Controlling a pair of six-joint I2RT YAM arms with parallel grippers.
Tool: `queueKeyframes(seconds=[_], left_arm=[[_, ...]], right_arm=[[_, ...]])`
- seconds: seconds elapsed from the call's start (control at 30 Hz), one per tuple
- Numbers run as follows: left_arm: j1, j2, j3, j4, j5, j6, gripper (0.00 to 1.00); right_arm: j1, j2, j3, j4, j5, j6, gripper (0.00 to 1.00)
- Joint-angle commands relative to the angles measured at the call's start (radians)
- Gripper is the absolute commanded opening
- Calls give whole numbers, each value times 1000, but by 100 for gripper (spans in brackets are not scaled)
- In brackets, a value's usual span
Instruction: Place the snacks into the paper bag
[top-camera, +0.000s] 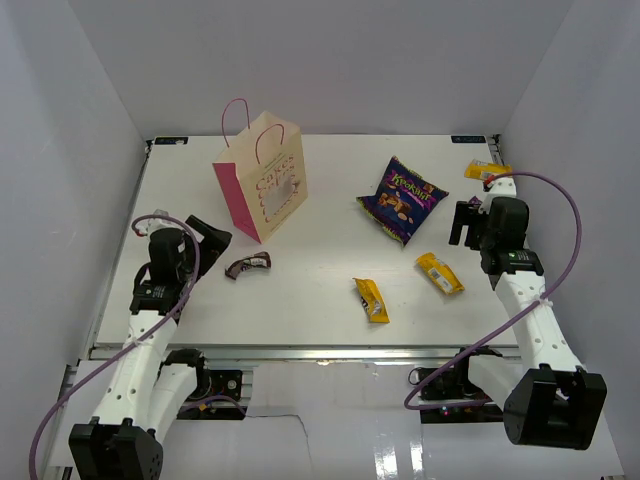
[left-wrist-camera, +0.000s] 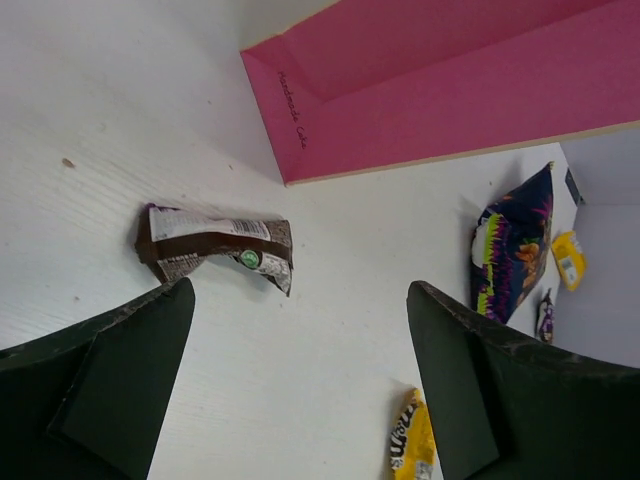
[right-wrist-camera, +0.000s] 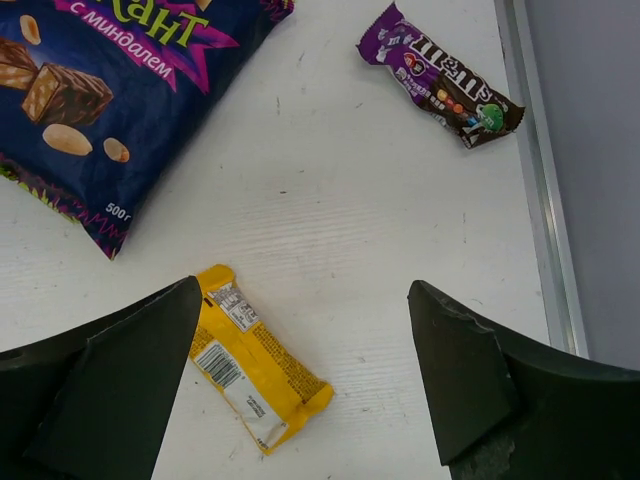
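Observation:
The brown bar (top-camera: 248, 265) is below my left gripper and to its right in the top view, so I will lower my open fingers that way over the bar's nearer end.
The paper bag (top-camera: 258, 180) stands upright at the back left, and its pink side (left-wrist-camera: 450, 90) fills the top of the left wrist view. A dark brown bar (top-camera: 248, 265) (left-wrist-camera: 215, 245) lies near it. The purple-blue cookie bag (top-camera: 402, 198) (right-wrist-camera: 100, 90) (left-wrist-camera: 510, 250) lies at the back right. Yellow bars lie at centre (top-camera: 371, 299) (left-wrist-camera: 413, 440), right (top-camera: 439, 272) (right-wrist-camera: 255, 372) and far right (top-camera: 487, 171) (left-wrist-camera: 567, 258). A purple packet (right-wrist-camera: 440, 88) lies by the right rail. My left gripper (top-camera: 205, 235) (left-wrist-camera: 300, 290) is open, just left of the brown bar. My right gripper (top-camera: 462, 222) (right-wrist-camera: 305, 290) is open above the right yellow bar.
White walls enclose the table on the left, back and right. A metal rail (right-wrist-camera: 535, 150) runs along the right edge and another (top-camera: 300, 352) along the front edge. Cables loop from both arms.

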Motion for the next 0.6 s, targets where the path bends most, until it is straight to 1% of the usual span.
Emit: queueKeyframes(seconds=[0.0, 0.07, 0.1, 0.13, 0.17, 0.2, 0.23, 0.27, 0.37, 0.4, 0.47, 0.5, 0.57], left_arm=[[0, 15, -12, -20, 90, -154, 98], [0, 47, -9, -20, 112, -194, 98], [0, 61, -6, -22, 122, -205, 98], [1, 75, 2, -26, 135, -216, 98], [0, 101, 6, -37, 139, -240, 98], [1, 116, 11, -46, 141, -257, 98], [1, 130, 16, -53, 147, -274, 98], [0, 157, 17, -62, 150, -308, 98], [0, 222, 20, -79, 153, -375, 98], [1, 239, 22, -82, 155, -419, 98], [0, 282, 31, -85, 158, -453, 96], [0, 326, 33, -86, 159, -486, 95], [0, 368, 46, -83, 155, -510, 92]], right_arm=[[-2, -6, 21, 25, -50, 14, 90], [-2, 0, 34, 14, -108, -88, 90], [-2, 2, 50, -9, -221, -132, 90], [-2, 8, 58, -26, -285, -235, 90], [-2, 9, 67, -47, -428, -292, 90], [0, 14, 84, -98, -502, -347, 90], [0, 20, 90, -122, -559, -451, 90], [0, 25, 95, -149, -645, -491, 90], [0, 32, 98, -201, -698, -574, 90], [0, 32, 94, -193, -699, -573, 90], [0, 34, 74, -187, -710, -582, 90], [0, 38, 68, -189, -725, -590, 90], [0, 48, 63, -184, -765, -599, 90]])
